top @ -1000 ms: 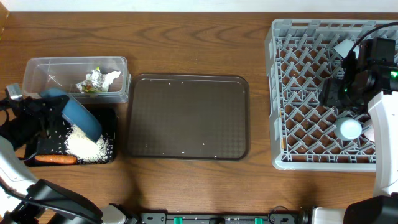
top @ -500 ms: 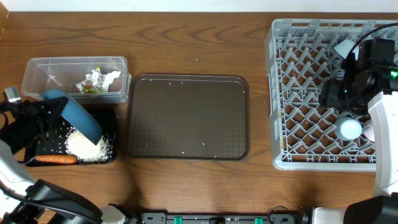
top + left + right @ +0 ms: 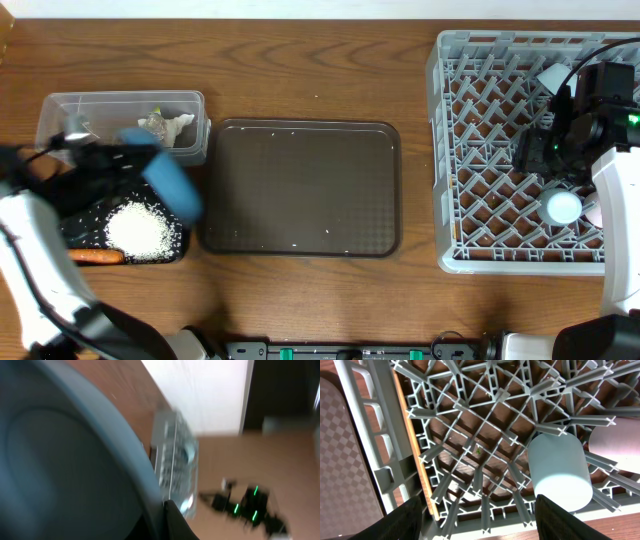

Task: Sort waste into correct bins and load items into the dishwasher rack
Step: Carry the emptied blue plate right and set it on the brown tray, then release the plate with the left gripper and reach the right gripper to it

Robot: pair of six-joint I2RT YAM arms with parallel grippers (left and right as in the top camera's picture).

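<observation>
The robot's left gripper will next swing to the right in the overhead view and lower the dark blue plate point(image 3: 172, 185), now held steeply tilted, onto the empty dark brown serving tray.
My left gripper point(image 3: 135, 165) is shut on the rim of the dark blue plate point(image 3: 172, 185), held tilted above the black tray's point(image 3: 70, 232) right edge; both are motion-blurred. The plate's inner face point(image 3: 60, 460) fills much of the left wrist view, with one finger point(image 3: 175, 522) on its rim. White rice point(image 3: 140, 230) and an orange carrot point(image 3: 95, 256) lie in the black tray. Foil and wrapper scraps point(image 3: 162, 124) lie in the clear tub point(image 3: 60, 108). My right gripper point(image 3: 480, 527) hangs open over the dishwasher rack point(image 3: 450, 150), next to the light blue cup point(image 3: 560, 472) and the pinkish cup point(image 3: 620, 440).
The dark brown serving tray point(image 3: 300, 190) lies in the middle of the table between the bins and the rack. The right arm point(image 3: 600, 130) covers part of the rack's right side. The rack's upright pegs point(image 3: 485, 425) stand under the right gripper.
The left arm has swung the plate up and to the right, from over the rice toward the serving tray's left edge. The right arm has not moved.
</observation>
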